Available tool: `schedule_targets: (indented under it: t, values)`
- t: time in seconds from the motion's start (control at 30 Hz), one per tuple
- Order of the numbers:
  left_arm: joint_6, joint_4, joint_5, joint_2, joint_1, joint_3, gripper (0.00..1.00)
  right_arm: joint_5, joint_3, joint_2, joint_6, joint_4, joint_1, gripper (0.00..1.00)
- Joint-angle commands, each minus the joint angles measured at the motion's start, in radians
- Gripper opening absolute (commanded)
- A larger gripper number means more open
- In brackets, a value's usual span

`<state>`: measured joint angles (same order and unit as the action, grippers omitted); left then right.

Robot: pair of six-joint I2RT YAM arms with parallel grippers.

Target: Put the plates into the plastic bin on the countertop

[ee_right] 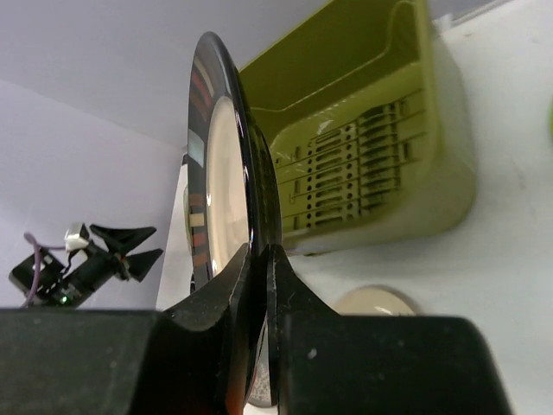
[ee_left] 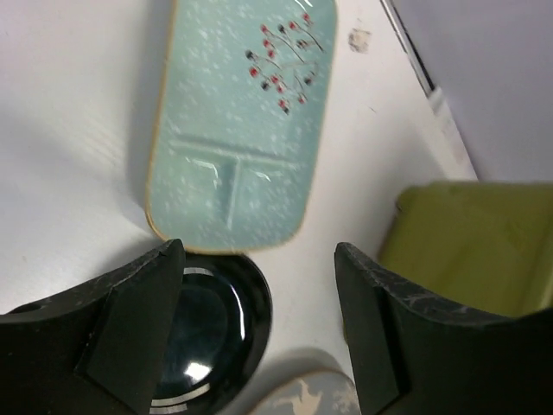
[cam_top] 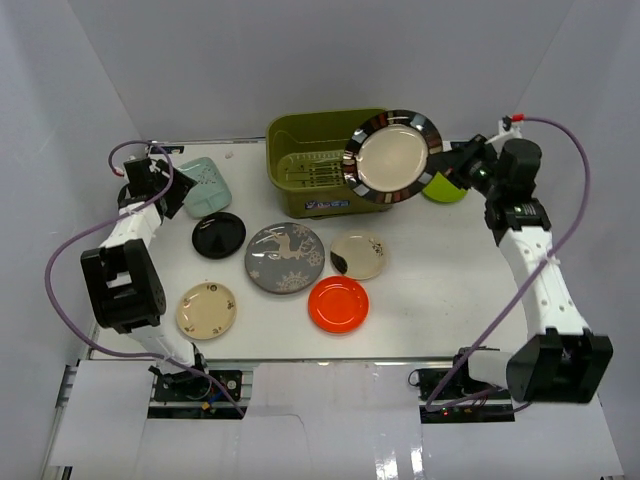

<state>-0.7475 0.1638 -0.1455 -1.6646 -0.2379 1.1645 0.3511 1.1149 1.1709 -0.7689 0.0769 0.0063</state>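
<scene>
I will next bring my right gripper down and to the left in the top view and let go of the plate, since the bin's empty bottom is there.
My right gripper (cam_top: 440, 163) is shut on the rim of the dark-rimmed cream plate (cam_top: 392, 156) and holds it nearly flat, face up, in the air over the right end of the olive-green plastic bin (cam_top: 310, 165). In the right wrist view the plate (ee_right: 226, 173) stands between my fingers, with the bin (ee_right: 363, 138) beyond. My left gripper (cam_top: 168, 178) is open and empty above the pale teal plate (ee_left: 238, 121) and the black plate (ee_left: 199, 328). On the countertop (cam_top: 440, 290) lie the black (cam_top: 218, 234), grey deer (cam_top: 285, 257), cream (cam_top: 359, 255), orange-red (cam_top: 338, 303) and beige (cam_top: 207, 309) plates.
The lime green plate (cam_top: 445, 186) lies behind the right gripper, right of the bin. Grey walls close in the table on three sides. A purple cable runs along each arm.
</scene>
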Motion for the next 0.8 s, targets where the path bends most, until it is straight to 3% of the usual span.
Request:
schedule_targets:
  t: [0.0,0.17,0.4,0.63,0.73,0.77]
  values:
    - [0.046,0.002,0.012,-0.085,-0.017,0.101,0.79,0.056,0.198,0.157,0.005,-0.255,0.105,0.08]
    - [0.112,0.0,0.044,-0.207,-0.04,0.152,0.77,-0.012,0.412,0.395,0.065,-0.223,0.184,0.08]
    - [0.164,-0.079,-0.04,-0.378,-0.067,0.222,0.73,-0.023,0.615,0.721,0.085,-0.163,0.205,0.08]
    - [0.174,-0.156,-0.091,-0.504,-0.083,0.271,0.57,-0.043,0.642,0.869,0.118,-0.098,0.231,0.08]
    - [0.151,-0.227,-0.109,-0.529,-0.089,0.265,0.43,-0.061,0.609,0.869,0.137,-0.104,0.244,0.38]
    - [0.139,-0.237,-0.118,-0.534,-0.089,0.264,0.4,-0.066,0.606,0.865,0.144,-0.103,0.247,0.57]
